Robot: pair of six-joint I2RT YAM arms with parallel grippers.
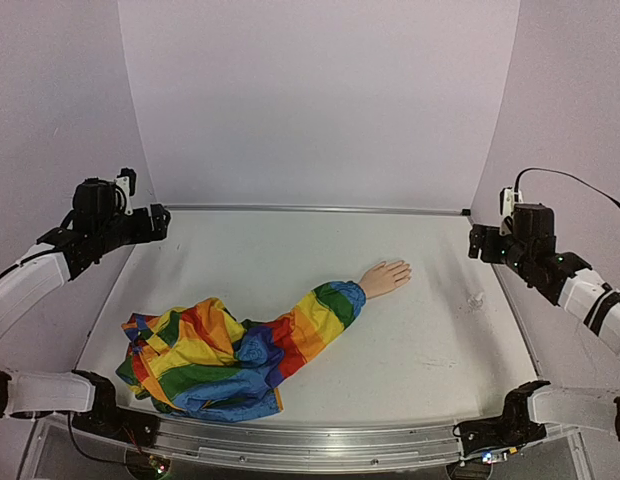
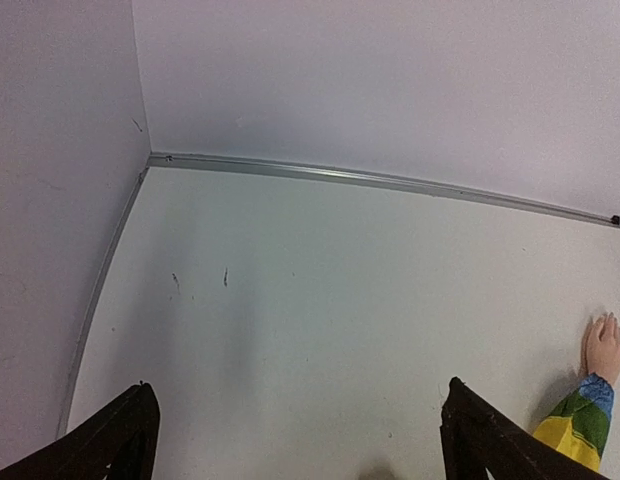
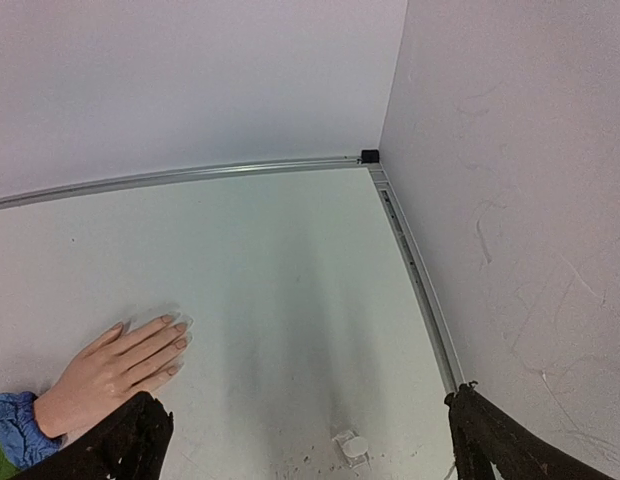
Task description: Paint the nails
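Observation:
The white cap of the clear bottle [image 1: 476,298] [image 3: 355,446] is below my open fingers. My right gripper should come down onto the cap next and close there.
A small pale peach mannequin hand [image 1: 386,277] lies flat on the white table, ending a rainbow-striped sleeve [image 1: 205,352] bunched at the near left. Its nails [image 3: 176,332] show at the fingertips in the right wrist view; the hand also shows in the left wrist view [image 2: 603,347]. My left gripper [image 2: 295,430] is open and empty, raised at the far left. My right gripper [image 3: 308,435] is open and empty, raised at the far right. A small clear bottle-like object [image 3: 351,446] lies on the table between the right fingers, also seen in the top view [image 1: 477,298].
White walls close the table on the back and both sides, with a metal rail [image 1: 310,209] along the back edge. Small dark specks lie round the clear object.

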